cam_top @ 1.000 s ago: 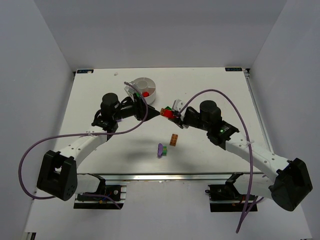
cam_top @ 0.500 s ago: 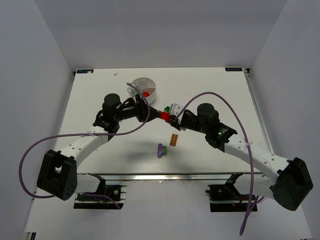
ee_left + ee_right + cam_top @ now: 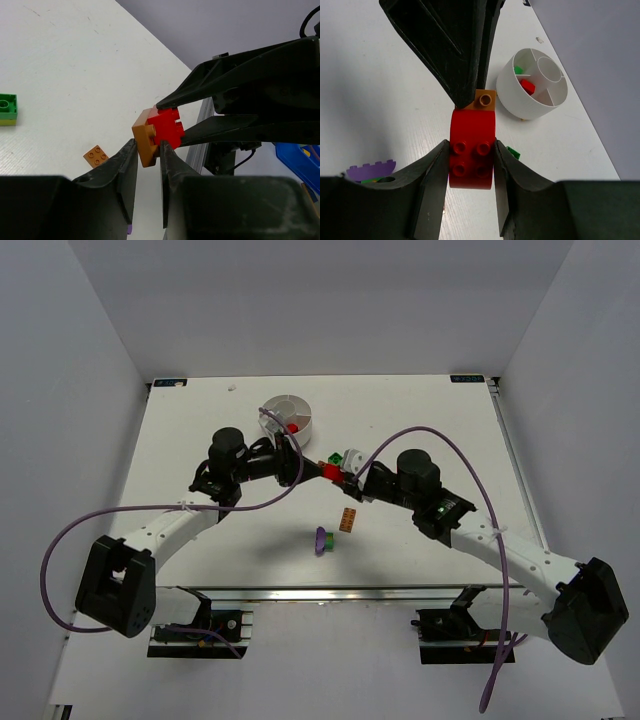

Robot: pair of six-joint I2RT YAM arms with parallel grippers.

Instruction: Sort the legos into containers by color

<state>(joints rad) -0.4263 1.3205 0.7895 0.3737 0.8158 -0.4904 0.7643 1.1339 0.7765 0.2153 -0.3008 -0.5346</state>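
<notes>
The orange brick must next be pulled off the red one and outward by my left gripper, then down into the dish's section beyond the green brick, because red and green are apart.
A red brick with an orange brick stuck to its far end hangs above the table between both grippers. My right gripper is shut on the red brick. My left gripper is shut on the orange brick, facing the right gripper. The round white dish stands behind the left gripper; it holds a red and a green brick in the right wrist view, where its wall shows. A loose orange brick, a purple brick and a green brick lie on the table.
The left wrist view shows a green brick on a lime one at the far left and the loose orange brick on the white table. A blue object sits beyond the table's edge rail. Purple cables loop over both arms.
The right gripper has carried the joined bricks a little left towards the left gripper, whose fingers now sit around the orange end. The loose bricks have not moved.
</notes>
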